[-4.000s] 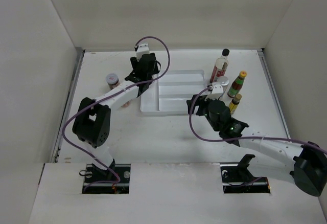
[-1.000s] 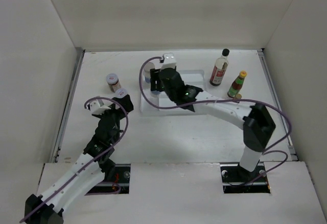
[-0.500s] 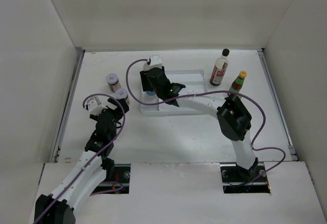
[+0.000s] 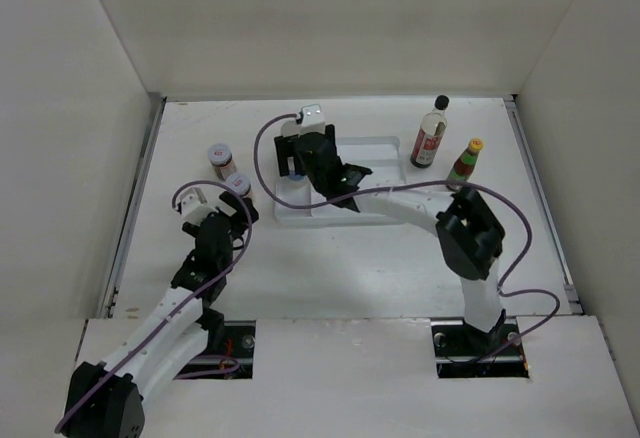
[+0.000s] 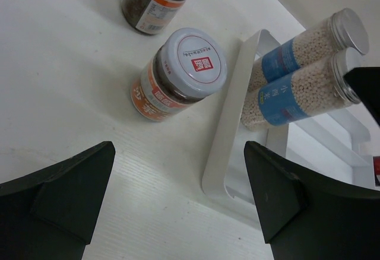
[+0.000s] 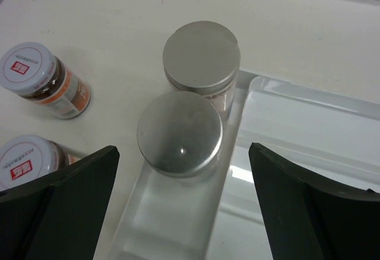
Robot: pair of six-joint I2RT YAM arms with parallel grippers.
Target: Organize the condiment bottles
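Observation:
The right gripper moves to the right in the top view past the tray onto the ribbed yellow cap next, with both shakers standing in the tray.
Two grey-lidded shakers stand upright, touching, in the left compartment of the white tray. My right gripper hangs open just above and in front of the nearer shaker, holding nothing. Two squat white-lidded jars stand on the table left of the tray. My left gripper is open and empty, a short way in front of the nearer jar and the tray's corner. A black-capped bottle and a yellow-capped bottle stand right of the tray.
The tray's left wall rises between the jars and the shakers. My right arm stretches across the tray from the right. White walls close in the table on three sides.
My right gripper carried a shaker leftward over the tray, set it beside the other one and opened. My left gripper moved well away from over the tray's left compartment to in front of the jars and opened wider.

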